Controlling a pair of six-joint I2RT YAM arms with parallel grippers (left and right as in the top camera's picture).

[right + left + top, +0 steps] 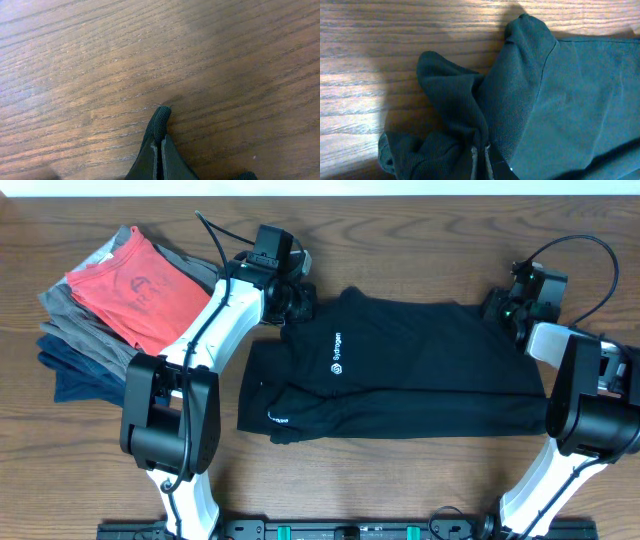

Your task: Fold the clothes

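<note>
My right gripper goes back toward the shirt's near corner on its side (pixel 541 414) next and releases, as the shirt's back edge is still spread away from its front edge.
The black shirt (pixel 400 370) lies across the middle of the table, folded lengthwise, with a white round logo and lettering (pixel 337 353) on the chest and a small white mark (pixel 277 419) near its front left corner. My left gripper (pixel 283 302) is shut on the shirt's back left corner; in the left wrist view the fabric (pixel 470 110) bunches between the fingertips (pixel 481 150). My right gripper (pixel 503 308) is shut on the back right corner; in the right wrist view a black fold (pixel 161 120) sticks out from between the fingertips (pixel 160 145).
A stack of folded clothes sits at the left: a red tee (pixel 135 285) on top of grey (pixel 70 320) and navy (pixel 75 375) garments. The wooden table (pixel 420 240) runs to a pale edge along the back.
</note>
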